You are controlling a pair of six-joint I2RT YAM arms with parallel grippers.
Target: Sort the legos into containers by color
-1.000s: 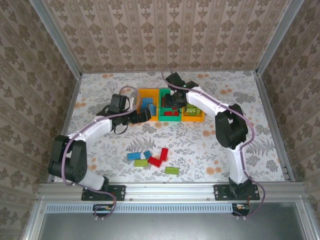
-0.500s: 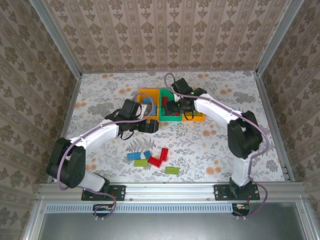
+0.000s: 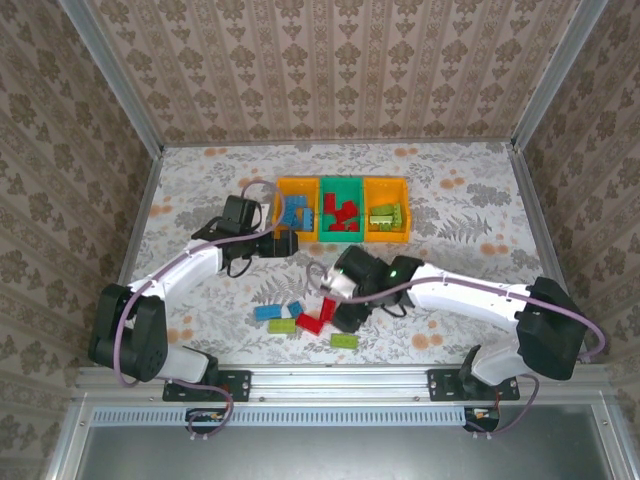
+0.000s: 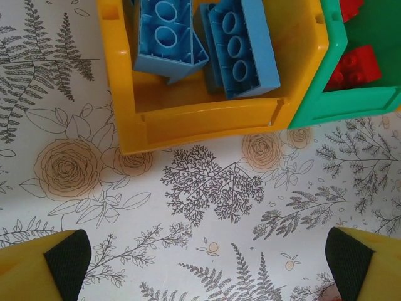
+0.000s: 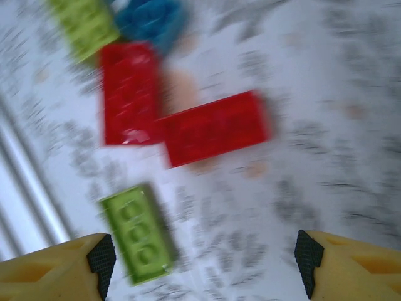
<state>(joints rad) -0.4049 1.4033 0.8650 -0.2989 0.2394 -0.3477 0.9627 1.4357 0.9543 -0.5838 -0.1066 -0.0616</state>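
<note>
My right gripper moves back and down around the clear long sides of the lone green brick [image 3: 344, 341] [image 5: 138, 233] next, since it lies below and back toward the bar.
Three joined containers stand at the back: a left orange-yellow bin [image 3: 281, 215] with blue legos [image 4: 241, 47], a green bin [image 3: 340, 237] with red legos [image 3: 340, 212], and a right orange-yellow bin [image 3: 386, 236] with light green ones. My left gripper [image 3: 283, 240] is open and empty over bare table just in front of the left bin [image 4: 207, 122]. My right gripper [image 3: 340, 302] is open above the loose pile. In the blurred right wrist view, two red bricks [image 5: 216, 127] lie ahead and a green brick [image 5: 139, 232] lies near its left finger.
The loose pile near the table's front holds two blue bricks [image 3: 268, 312], a green one [image 3: 282, 325], two red ones [image 3: 312, 322] and another green one [image 3: 345, 340]. The metal front rail [image 3: 340, 378] runs just in front of it. Patterned walls enclose the table.
My right arm has swung from the green bin down to the loose pile at the front. My left gripper stayed close to the left bin, moving only a little.
</note>
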